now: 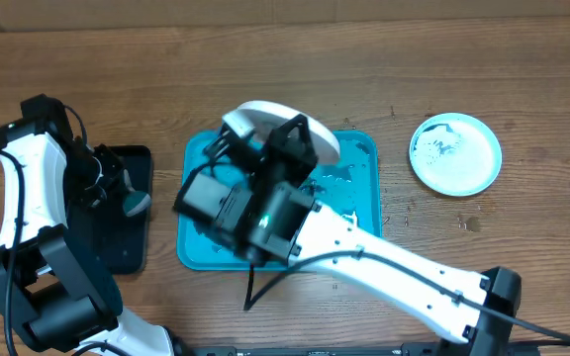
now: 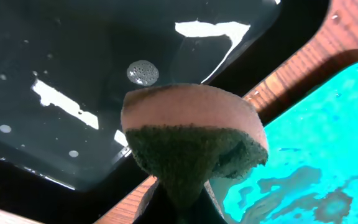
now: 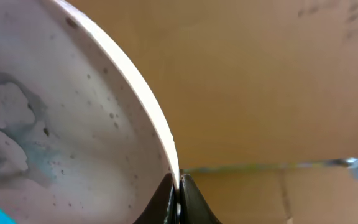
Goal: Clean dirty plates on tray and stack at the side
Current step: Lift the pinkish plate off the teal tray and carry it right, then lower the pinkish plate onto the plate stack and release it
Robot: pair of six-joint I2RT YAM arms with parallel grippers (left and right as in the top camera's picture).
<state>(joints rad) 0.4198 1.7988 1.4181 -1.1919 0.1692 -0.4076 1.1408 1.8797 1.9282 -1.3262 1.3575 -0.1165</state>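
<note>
I should next swing my right gripper right in the overhead view, over the light-blue-rimmed plate (image 1: 455, 153) below, and lower to release.
My right gripper (image 1: 300, 143) is shut on the rim of a white plate (image 1: 255, 117), which it holds tilted up over the far end of the turquoise tray (image 1: 198, 158). In the right wrist view both fingertips (image 3: 188, 196) pinch the plate's edge, and the white plate (image 3: 73, 124) shows grey-blue smears and dark specks. A light-blue-rimmed plate (image 1: 455, 153) lies flat on the table to the right of the tray. Over the black tray (image 1: 127, 242), my left gripper (image 1: 132, 198) is shut on a pink sponge (image 2: 191, 130) with a dark green scouring face.
The black tray (image 2: 73, 62) is wet, with droplets and a small patch of foam. Pools of water lie on the turquoise tray (image 2: 328, 124). My right arm crosses the table from the front right to the tray. A strip of wooden table separates the two trays.
</note>
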